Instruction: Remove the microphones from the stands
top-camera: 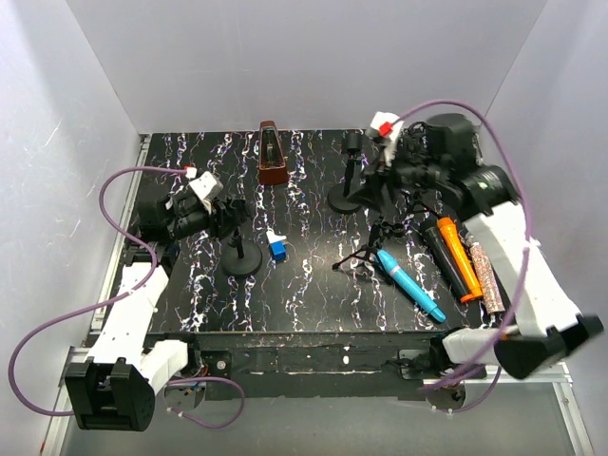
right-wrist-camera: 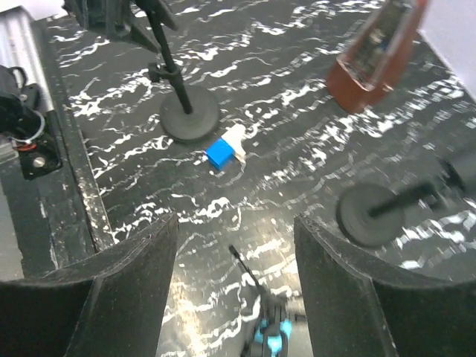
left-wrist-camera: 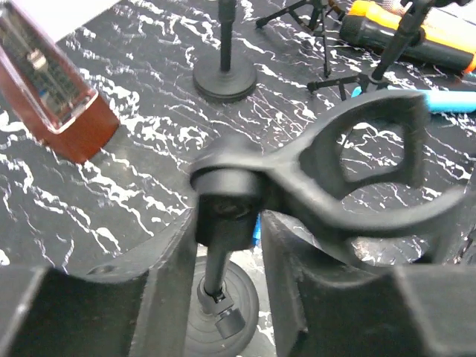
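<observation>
I need to move my right gripper's open fingers across and around the thin pole below the empty clip next, because the pole is to the gripper's left in the top view.
The left stand (top-camera: 242, 258) has a round base, a thin pole and an empty black clip (left-wrist-camera: 372, 163). My left gripper (top-camera: 226, 217) (left-wrist-camera: 227, 245) sits at its joint (left-wrist-camera: 223, 204), one finger on each side. The jaws are slightly apart, and a thin gap shows on the right side. My right gripper (top-camera: 375, 185) (right-wrist-camera: 236, 245) hangs open over the small tripod stand (top-camera: 366, 249), holding nothing. A blue microphone (top-camera: 410, 285) lies on the table at the right. An orange-and-black one (top-camera: 456, 258) and a glittery one (top-camera: 489, 275) lie next to it. No clip in view holds a microphone.
A brown metronome (top-camera: 273, 157) stands at the back. A small blue-and-white block (top-camera: 276, 246) (right-wrist-camera: 222, 152) lies beside the left stand's base. A second round-base stand (top-camera: 347, 198) (right-wrist-camera: 372, 216) is under the right arm. White walls enclose the black marbled table (top-camera: 304, 304).
</observation>
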Available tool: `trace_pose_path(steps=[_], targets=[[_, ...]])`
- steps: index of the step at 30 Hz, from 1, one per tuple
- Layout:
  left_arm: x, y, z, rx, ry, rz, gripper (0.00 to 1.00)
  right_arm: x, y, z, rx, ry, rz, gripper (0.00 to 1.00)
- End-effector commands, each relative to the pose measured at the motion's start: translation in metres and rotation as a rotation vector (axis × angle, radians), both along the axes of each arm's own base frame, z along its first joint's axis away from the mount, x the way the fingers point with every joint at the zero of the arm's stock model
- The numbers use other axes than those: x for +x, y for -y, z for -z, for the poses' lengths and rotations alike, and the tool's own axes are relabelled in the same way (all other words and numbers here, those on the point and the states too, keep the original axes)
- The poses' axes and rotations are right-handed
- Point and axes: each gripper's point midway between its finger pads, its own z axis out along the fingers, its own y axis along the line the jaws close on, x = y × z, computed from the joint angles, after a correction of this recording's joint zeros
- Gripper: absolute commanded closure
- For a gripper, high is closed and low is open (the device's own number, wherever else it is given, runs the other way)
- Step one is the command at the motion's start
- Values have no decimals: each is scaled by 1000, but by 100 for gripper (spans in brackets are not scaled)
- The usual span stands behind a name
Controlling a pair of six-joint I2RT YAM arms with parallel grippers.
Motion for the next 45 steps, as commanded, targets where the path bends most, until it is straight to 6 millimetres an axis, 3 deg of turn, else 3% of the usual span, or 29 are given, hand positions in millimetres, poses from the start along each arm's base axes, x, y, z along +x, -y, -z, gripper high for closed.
trace_pose_path(steps=[1, 2, 4, 7, 10, 15, 19, 32, 41, 45], targets=[[6, -14, 19, 26, -98, -126, 54, 13, -57, -6, 92, 2, -193, 30], [11, -22, 21, 46, -107, -184, 42, 19, -70, -2, 104, -4, -219, 30], [13, -34, 25, 83, -137, -262, 2, 26, -97, 2, 119, -7, -273, 30], [2, -42, 24, 159, -200, -271, 2, 33, -130, 15, 114, -2, -354, 29], [-21, -47, 7, 208, -181, -259, 2, 35, -153, 28, 135, -9, -419, 29], [-75, -46, -8, 265, -182, -184, 2, 17, -184, 46, 184, -56, -540, 28], [-98, -61, -13, 340, -258, -232, 2, -1, -205, 62, 215, -94, -620, 29], [-115, -102, -61, 398, -336, -516, 3, -11, -260, 88, 373, -207, -742, 37], [-117, -122, -63, 426, -409, -605, 5, -21, -282, 98, 453, -227, -753, 38], [-114, -121, -66, 383, -439, -612, 6, -18, -294, 101, 476, -239, -733, 40]])
